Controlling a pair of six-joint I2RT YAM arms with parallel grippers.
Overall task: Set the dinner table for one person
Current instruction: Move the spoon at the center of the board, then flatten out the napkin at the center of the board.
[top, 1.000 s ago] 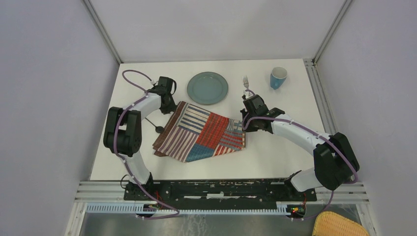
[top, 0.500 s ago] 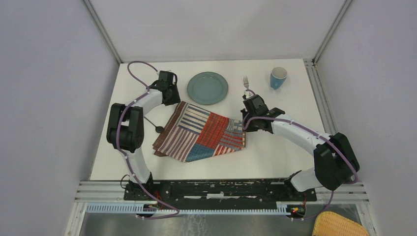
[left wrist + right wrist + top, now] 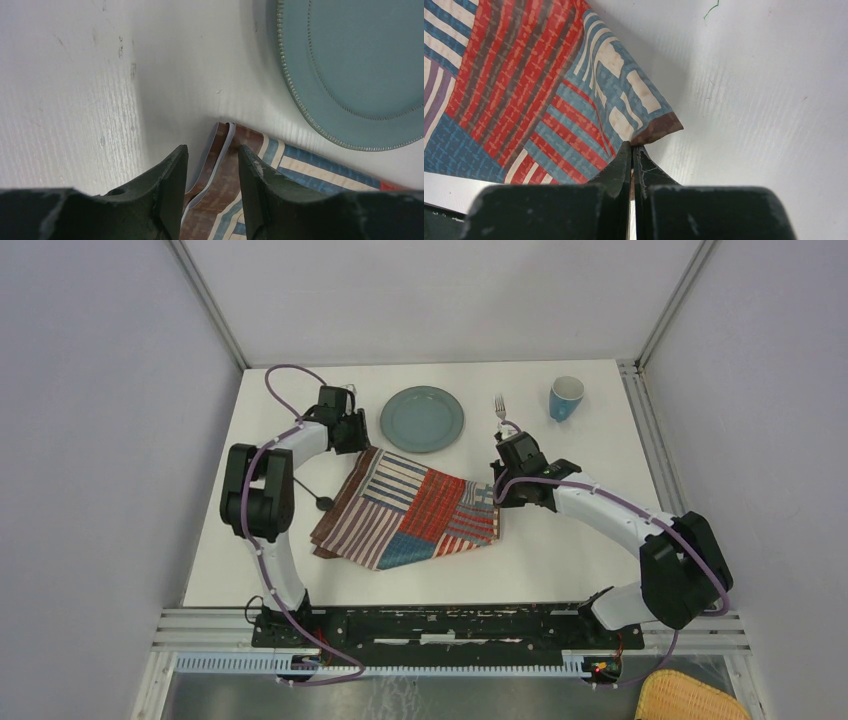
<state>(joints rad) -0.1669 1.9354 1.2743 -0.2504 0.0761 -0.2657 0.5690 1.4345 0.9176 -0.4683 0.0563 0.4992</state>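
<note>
My left gripper should next move down gently and close its fingers on the folded brown corner of the placemat, because that corner is just below its open fingers.
The striped patchwork placemat (image 3: 410, 508) lies skewed on the white dinner table (image 3: 570, 540). My left gripper (image 3: 358, 437) is open at the mat's far left corner. In the left wrist view its fingers (image 3: 210, 150) straddle the folded corner of the mat (image 3: 300, 165), beside the teal plate (image 3: 360, 65). My right gripper (image 3: 497, 496) is shut on the mat's right corner; the right wrist view shows the jaws (image 3: 632, 145) pinching the lifted corner of the cloth (image 3: 524, 90). The teal plate (image 3: 422, 419), a fork (image 3: 499, 408) and a blue cup (image 3: 565, 398) stand at the back.
A black spoon (image 3: 322, 500) lies on the table left of the placemat, under my left arm. Metal rails edge the table on the right (image 3: 640, 430) and at the front (image 3: 450, 625). Grey walls enclose the table on three sides.
My left gripper has moved toward the back and right, from the placemat's left edge to its far corner by the plate. The right arm and the placemat have not moved.
</note>
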